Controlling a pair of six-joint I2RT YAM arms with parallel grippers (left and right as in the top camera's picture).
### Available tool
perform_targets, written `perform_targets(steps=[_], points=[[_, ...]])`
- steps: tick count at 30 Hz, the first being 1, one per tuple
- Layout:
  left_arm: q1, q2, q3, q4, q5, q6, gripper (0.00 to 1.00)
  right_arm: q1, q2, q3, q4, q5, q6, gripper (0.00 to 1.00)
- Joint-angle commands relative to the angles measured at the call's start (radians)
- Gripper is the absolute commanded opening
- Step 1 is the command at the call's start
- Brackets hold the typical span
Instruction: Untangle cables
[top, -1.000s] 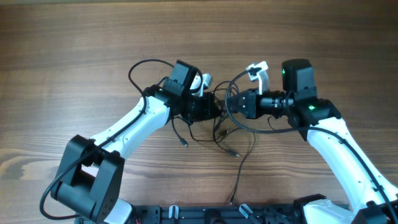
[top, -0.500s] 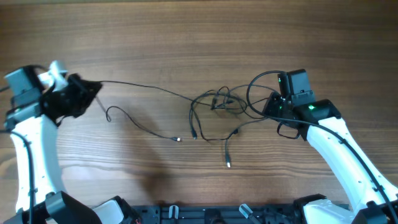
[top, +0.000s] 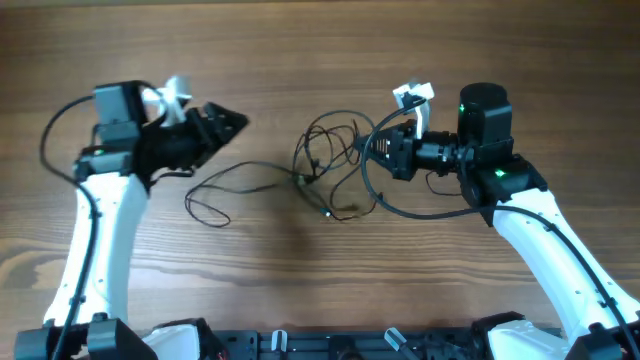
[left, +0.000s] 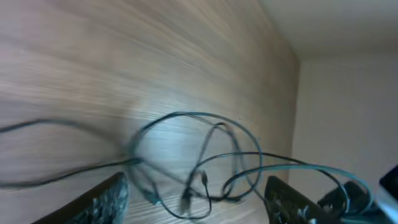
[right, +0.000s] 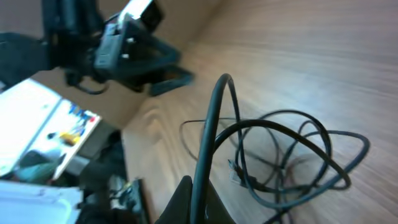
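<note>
The right gripper draws off the tangle to the right in the overhead view next, toward bare wood, and releases the cable, as it arches into the loops.
The cables (top: 330, 165) lie as a loose tangle of thin black loops in the middle of the wooden table, and one strand trails left to a small loop (top: 205, 205). My left gripper (top: 228, 138) is open, to the left of the tangle, with nothing between its fingers. In the left wrist view the cables (left: 205, 155) lie ahead of the open left gripper (left: 196, 183), blurred. My right gripper (top: 378, 152) sits at the tangle's right edge. In the right wrist view the right gripper (right: 199, 186) is shut on a black cable (right: 214, 118) that arches up into the loops (right: 292, 155).
Bare wood table (top: 300, 60) surrounds the tangle. A black frame (top: 330, 345) runs along the near edge. In the right wrist view the left arm (right: 118, 46) stands beyond the cables, and white clutter (right: 37, 124) lies past the table's edge.
My left gripper has opened, let go of the strand it had pulled far left, and swung back toward the centre. That strand now lies slack. The right gripper stays shut.
</note>
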Motion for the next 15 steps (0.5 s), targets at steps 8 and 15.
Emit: perform_targets(steps=[8,15], points=[[-0.441,0.133,0.001,0.120,-0.128,0.008,0.61,0.002,-0.015,0.009,0.037,-0.109,0.049,0.04],[-0.380,0.091,0.005,0.138,-0.222,0.008,0.04,0.001,-0.014,0.009,-0.315,0.550,0.164,0.04]])
